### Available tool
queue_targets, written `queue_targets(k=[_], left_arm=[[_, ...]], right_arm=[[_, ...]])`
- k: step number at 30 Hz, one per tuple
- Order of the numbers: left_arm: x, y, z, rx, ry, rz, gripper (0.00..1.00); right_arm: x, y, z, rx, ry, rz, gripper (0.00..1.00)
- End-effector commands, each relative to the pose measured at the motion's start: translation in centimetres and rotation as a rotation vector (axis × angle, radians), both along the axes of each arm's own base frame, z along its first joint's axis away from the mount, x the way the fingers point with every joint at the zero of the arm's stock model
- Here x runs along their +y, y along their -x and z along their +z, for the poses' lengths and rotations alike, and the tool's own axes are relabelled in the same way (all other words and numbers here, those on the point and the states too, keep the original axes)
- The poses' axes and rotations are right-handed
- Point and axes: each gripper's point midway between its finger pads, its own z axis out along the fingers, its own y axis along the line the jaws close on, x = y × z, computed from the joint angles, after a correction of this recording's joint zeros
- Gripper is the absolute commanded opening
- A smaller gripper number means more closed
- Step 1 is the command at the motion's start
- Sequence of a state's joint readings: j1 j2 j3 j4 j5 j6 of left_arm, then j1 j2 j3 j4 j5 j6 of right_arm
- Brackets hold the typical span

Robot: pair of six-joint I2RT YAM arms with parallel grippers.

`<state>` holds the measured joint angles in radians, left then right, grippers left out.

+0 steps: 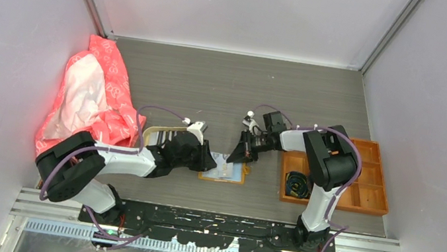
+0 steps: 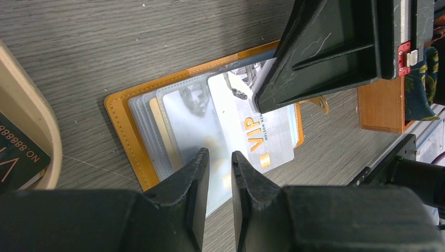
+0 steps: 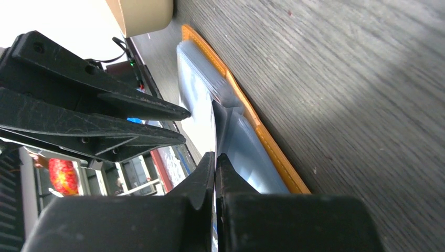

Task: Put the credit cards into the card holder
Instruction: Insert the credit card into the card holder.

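My right gripper slides toward the beige tray next, over the clear sleeves, and releases the VIP card, because the card stops short of the tray-side rim.
The mustard-orange card holder lies open on the table, its clear sleeves up. In the left wrist view its orange rim frames the sleeves and a white VIP credit card lying over them. My right gripper is shut on the far edge of that card; the right wrist view shows the card edge-on beside the holder's orange edge. My left gripper hovers over the holder's near side, its jaws a narrow gap apart and empty. A dark credit card lies in the beige tray.
The beige tray stands just left of the holder, under my left arm. An orange compartmented box with black coils sits at the right. A pink bag lies at the far left.
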<state>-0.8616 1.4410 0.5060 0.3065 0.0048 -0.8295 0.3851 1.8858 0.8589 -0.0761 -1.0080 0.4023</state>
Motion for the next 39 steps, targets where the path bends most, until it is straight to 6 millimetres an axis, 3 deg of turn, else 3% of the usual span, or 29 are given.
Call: queue_targets(k=[1,11,16,22,27,32,39], left_arm=[[1.5,0.6,-2.3,0.044,-0.081,0.004,0.25],[1.5,1.0,1.0,0.013,-0.030,-0.006,0.34],[3.1,1.3,2.1,-0.013,-0.083,0.013,0.42],[3.2,1.9,3.1,-0.030,-0.213,0.039,0.49],[1.9,1.7,3.1,-0.047,-0.295,0.022,0.46],[4.2,1.7,2.1,-0.043,-0.388,0.073,0.39],[5.9,2.6,0.8,-0.043,-0.365,0.089,0.33]], right_arm=[[0.8,-0.9,-0.7,-0.018,0.000,-0.039,0.02],[1.1,-1.4,-1.1,-0.009,-0.009,-0.067,0.03],[1.2,-1.2,-1.2,-0.017,-0.002,-0.053,0.05],[1.2,-1.1,-1.4,-0.026,0.017,-0.037,0.05],[1.2,-1.0,-1.2,-0.024,0.015,-0.031,0.06],[1.4,-0.9,-0.9,-0.027,0.001,-0.022,0.05],[1.5,-0.8,-0.8,-0.020,-0.010,-0.020,0.05]])
